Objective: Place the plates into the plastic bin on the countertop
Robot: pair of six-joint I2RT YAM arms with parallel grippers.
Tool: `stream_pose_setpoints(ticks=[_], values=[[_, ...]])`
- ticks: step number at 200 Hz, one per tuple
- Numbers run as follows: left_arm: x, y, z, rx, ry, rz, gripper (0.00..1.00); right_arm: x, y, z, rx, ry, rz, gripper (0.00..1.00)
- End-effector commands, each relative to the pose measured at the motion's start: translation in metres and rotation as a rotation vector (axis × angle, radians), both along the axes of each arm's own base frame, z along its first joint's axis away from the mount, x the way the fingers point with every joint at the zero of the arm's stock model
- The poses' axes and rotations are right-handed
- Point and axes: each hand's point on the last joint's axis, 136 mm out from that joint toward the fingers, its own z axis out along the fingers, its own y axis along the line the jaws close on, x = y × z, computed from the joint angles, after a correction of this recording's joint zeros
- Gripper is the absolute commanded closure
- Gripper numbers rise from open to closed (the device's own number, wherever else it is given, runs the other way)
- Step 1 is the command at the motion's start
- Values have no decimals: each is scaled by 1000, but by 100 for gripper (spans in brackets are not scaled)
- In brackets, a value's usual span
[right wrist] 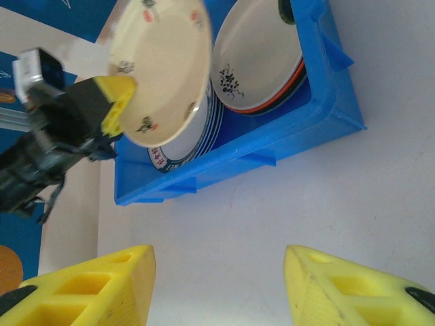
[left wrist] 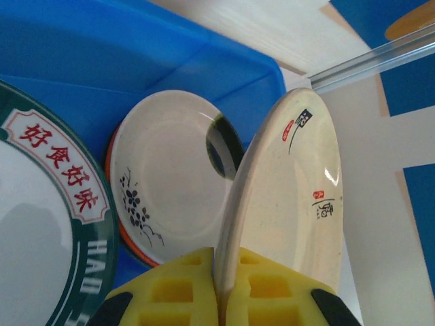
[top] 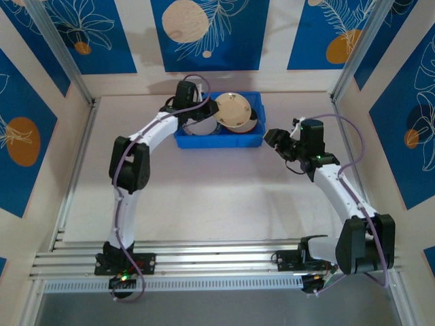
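Observation:
I should next lower my left gripper and release the cream plate onto the orange-rimmed plate [top: 247, 126] [left wrist: 173, 176] below the gripper, because its top is clear.
My left gripper [top: 211, 113] [left wrist: 230, 288] is shut on the edge of a decorated cream plate [top: 236, 110] [left wrist: 292, 190] [right wrist: 163, 68], which hangs tilted on edge above the blue plastic bin [top: 251, 140] [left wrist: 136, 54] [right wrist: 285, 146]. Inside the bin lie an orange-rimmed plate with a dark flower sprig [left wrist: 163, 176] [right wrist: 258, 68] and a stack of green-rimmed plates with red characters [left wrist: 41, 217] [right wrist: 194, 139]. My right gripper [top: 279, 144] [right wrist: 221, 285] stands open over the bare countertop [top: 224, 190] [right wrist: 272, 224], right of the bin, with nothing between its yellow fingers [right wrist: 95, 285].
The bin sits at the back of the countertop near the wall rail [left wrist: 374, 58]. Aluminium rails [top: 204, 261] run along the near edge. Blue floral panels [top: 204, 34] wall in the back and sides.

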Motion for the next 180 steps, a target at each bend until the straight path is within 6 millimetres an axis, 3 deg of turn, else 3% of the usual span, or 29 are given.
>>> stream_pose_setpoints(ticks=[1, 45, 99, 180], values=[[8, -16, -1, -49, 10, -15, 100, -4, -4, 19, -13, -22, -14, 47], [25, -30, -31, -106, 49, -5, 100, -20, 8, 29, -59, -13, -9, 49], [25, -38, -42, -74, 71, -29, 100, -40, 14, 27, -107, -13, -22, 49], [23, -38, -61, -15, 102, 9, 100, -31, 15, 30, -142, -37, -6, 49]])
